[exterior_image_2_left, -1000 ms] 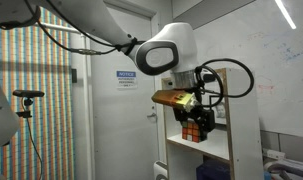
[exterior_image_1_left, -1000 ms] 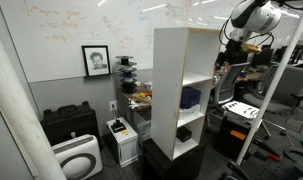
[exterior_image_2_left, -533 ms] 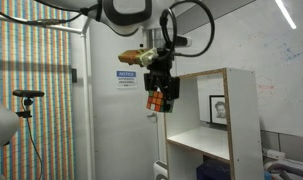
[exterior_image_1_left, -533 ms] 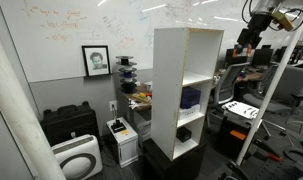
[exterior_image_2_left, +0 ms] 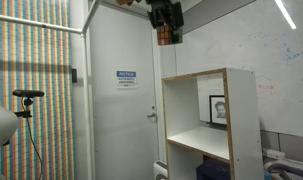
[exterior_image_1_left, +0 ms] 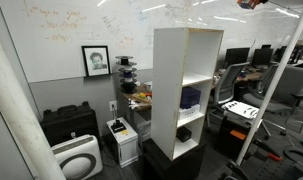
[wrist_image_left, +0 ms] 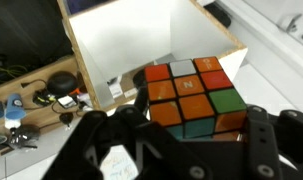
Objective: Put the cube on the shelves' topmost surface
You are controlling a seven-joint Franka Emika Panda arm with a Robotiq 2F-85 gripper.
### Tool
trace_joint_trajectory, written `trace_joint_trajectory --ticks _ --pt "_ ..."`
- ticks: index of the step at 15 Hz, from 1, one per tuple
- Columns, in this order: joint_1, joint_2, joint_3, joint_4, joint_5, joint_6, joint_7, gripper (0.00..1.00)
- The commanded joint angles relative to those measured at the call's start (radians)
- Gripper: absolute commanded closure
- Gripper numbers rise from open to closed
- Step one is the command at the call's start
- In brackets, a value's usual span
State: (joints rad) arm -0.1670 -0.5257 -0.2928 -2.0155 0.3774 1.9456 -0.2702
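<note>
The robot's gripper will next move the cube away from the robot's base, over the shelves' flat white top, and then lower it onto that top.
The cube [wrist_image_left: 189, 92] is a Rubik's-type block showing mostly orange and red faces and a few green squares. My gripper [wrist_image_left: 191, 138] is shut on it, a black finger on each side. In an exterior view the gripper [exterior_image_2_left: 165, 12] hangs at the top edge of the picture with the cube [exterior_image_2_left: 168, 36] under it, well above and to the left of the white shelves [exterior_image_2_left: 201, 112]. In the wrist view the shelves' open upper compartment [wrist_image_left: 131, 38] lies behind the cube. The shelves [exterior_image_1_left: 181, 60] stand mid-frame; the gripper [exterior_image_1_left: 253, 3] barely shows at the top edge.
A black case [exterior_image_1_left: 69, 122] and a white appliance [exterior_image_1_left: 79, 158] stand on the floor beside the shelves. A framed portrait [exterior_image_1_left: 95, 60] hangs on the wall. A door [exterior_image_2_left: 126, 110] is behind the shelves. Desks and chairs [exterior_image_1_left: 246, 105] fill the far side.
The arm has risen with the cube, from beside the shelves' upper compartment to well above their top. The gripper has stayed shut on the cube.
</note>
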Motion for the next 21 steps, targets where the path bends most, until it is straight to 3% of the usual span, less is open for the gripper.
trace_joint_trajectory --ticks 1,6,9,10,11,14,16,21 --pt "0.062 0.167 0.027 0.081 0.103 0.224 0.094 0.57" --pt "0.11 0.445 0.074 0.177 0.134 0.385 0.18 0.57" --pt "0.103 0.631 0.116 0.337 0.146 0.433 0.25 0.57" --pt "0.095 0.685 0.13 0.406 0.121 0.42 0.291 0.57" --pt "0.088 0.723 0.139 0.46 0.095 0.406 0.335 0.08" --pt "0.078 0.787 0.147 0.569 -0.015 0.315 0.454 0.0" --pt "0.075 0.8 0.151 0.616 -0.057 0.224 0.502 0.0" --pt "0.047 0.779 0.152 0.679 -0.076 0.0 0.53 0.01"
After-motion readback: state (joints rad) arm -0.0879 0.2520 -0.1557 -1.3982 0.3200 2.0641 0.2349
